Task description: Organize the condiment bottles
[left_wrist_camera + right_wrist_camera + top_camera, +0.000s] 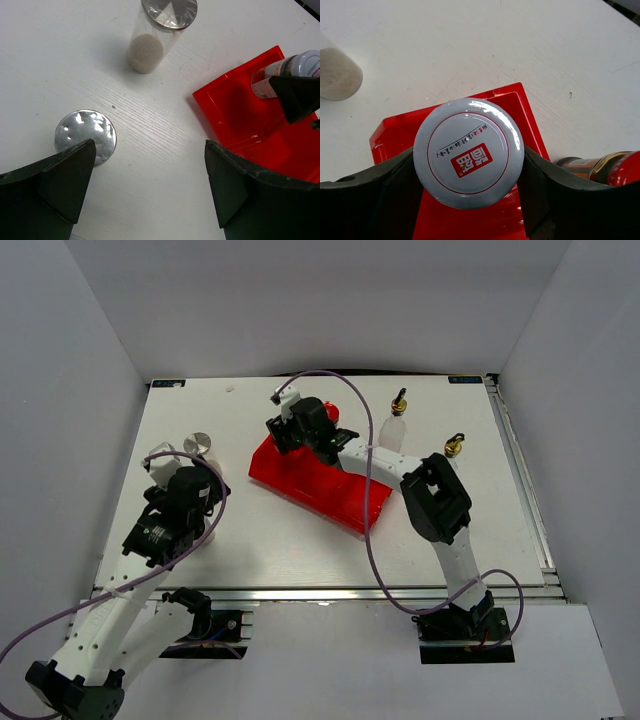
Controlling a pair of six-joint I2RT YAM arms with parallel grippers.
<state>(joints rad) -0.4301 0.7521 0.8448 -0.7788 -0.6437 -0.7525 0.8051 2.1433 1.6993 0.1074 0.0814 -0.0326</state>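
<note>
My right gripper is holding the jar with the grey-white lid above an empty spot in the red bin's end section nearest the shakers. Next it needs to go down toward the bottom there, keeping the jar upright.
My right gripper [300, 430] [468, 155] is shut on a jar with a grey-white printed lid [468, 151] [287, 72]. It holds the jar upright over the far left corner of the red bin [320, 485] [395, 135] [235, 110]. A red-lidded jar [605, 167] [331, 413] sits just beyond the bin. My left gripper [172, 480] [149, 150] is open above bare table, with one silver-capped shaker [86, 136] [160, 456] by its left finger. A second shaker [160, 35] [200, 443] [337, 75] stands farther off. Two clear bottles with gold spouts [397, 420] [453, 446] stand right of the bin.
The white table [300, 540] is walled in by grey panels on three sides. A purple cable [375, 540] loops over the near right part of the bin. A metal rail [320, 595] runs along the near edge.
</note>
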